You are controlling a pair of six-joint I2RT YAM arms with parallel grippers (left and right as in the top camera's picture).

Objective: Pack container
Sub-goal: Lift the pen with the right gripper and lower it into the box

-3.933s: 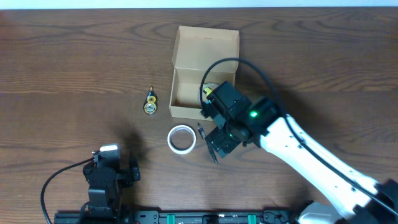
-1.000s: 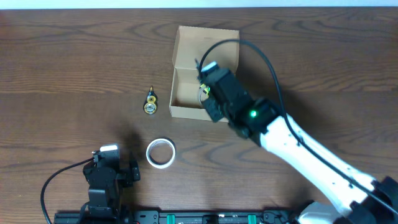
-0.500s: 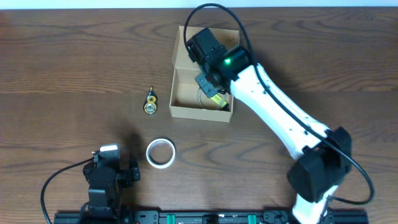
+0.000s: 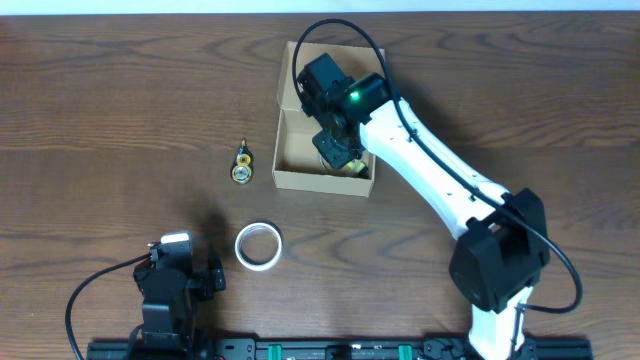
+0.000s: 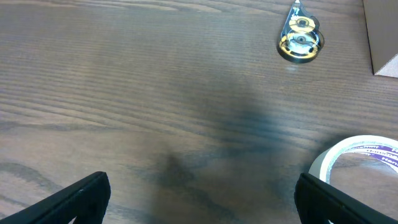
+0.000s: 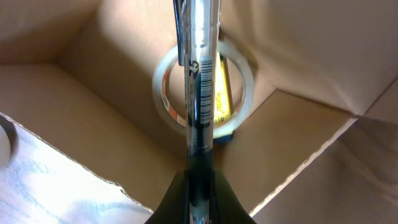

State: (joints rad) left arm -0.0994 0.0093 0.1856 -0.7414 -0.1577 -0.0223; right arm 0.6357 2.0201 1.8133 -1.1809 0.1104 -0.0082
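I will next lower my right gripper between the box's sides to the bare bottom of the box, beside the clear tape roll (image 6: 166,93) below it, and release the pen there.
The container (image 4: 310,180) is a tan cardboard box with its flap lid open toward the far side. My right gripper (image 4: 336,148) hangs over its inside, shut on a clear-barrelled pen (image 6: 200,81) that points down into the box. In the right wrist view the gripper (image 6: 200,186) pinches the pen's dark end. A clear tape roll (image 6: 166,93) lies on the box floor around a yellow item (image 6: 219,102). My left gripper (image 4: 178,272) rests at the near left, and in its wrist view it (image 5: 202,194) stands open and empty.
A white tape roll (image 4: 258,246) lies on the wood table in front of the box, just right of my left gripper, and shows at the wrist view's edge (image 5: 357,160). A small yellow-and-black dispenser (image 4: 242,167) sits left of the box.
The right arm has swung from the box's front edge to over its inside, carrying the pen. Since the oldest frame the white tape roll has shifted left and nearer. The left arm is still.
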